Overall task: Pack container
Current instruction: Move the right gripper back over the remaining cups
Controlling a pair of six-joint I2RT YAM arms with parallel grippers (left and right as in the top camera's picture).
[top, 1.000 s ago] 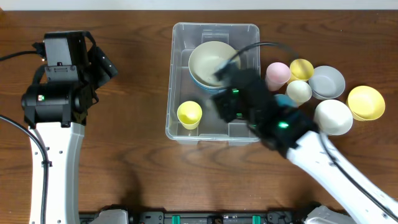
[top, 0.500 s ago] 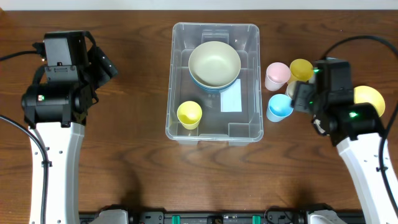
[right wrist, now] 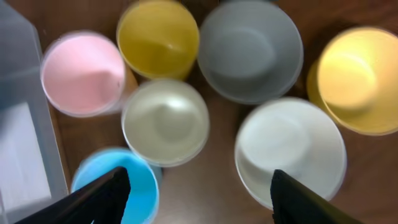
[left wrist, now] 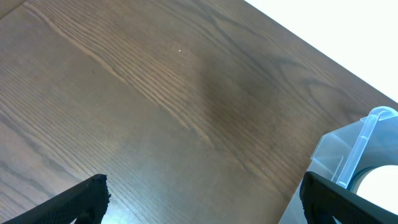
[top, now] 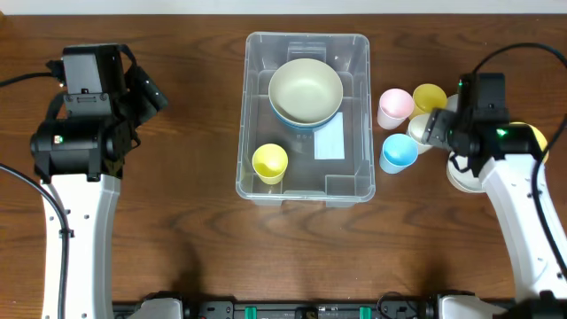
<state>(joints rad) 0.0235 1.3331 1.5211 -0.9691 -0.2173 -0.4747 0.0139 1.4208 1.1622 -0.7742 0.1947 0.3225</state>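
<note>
The robot's right gripper should next reach outward and go down onto the yellow cup's rim beside the grey bowl, since the yellow cup's opening faces up, below and outward of the gripper.
The clear container stands mid-table with a white label on its base. Inside it, a cream bowl sits stacked on a light-blue bowl, and a yellow cup stands at the front left. My right gripper is open and empty, hovering over the cups and bowls right of the container. In the right wrist view its fingers straddle the gap between a blue cup and a white bowl. My left gripper is open and empty, far left over bare wood, as its wrist view also shows.
Right of the container stand a pink cup, a yellow cup, a cream cup, a grey bowl and a yellow bowl. The container's corner shows in the left wrist view.
My right arm has swung from over the cream bowl in the container to the right, above the loose cups and bowls. The cream bowl stays in the container. The left arm has not moved.
</note>
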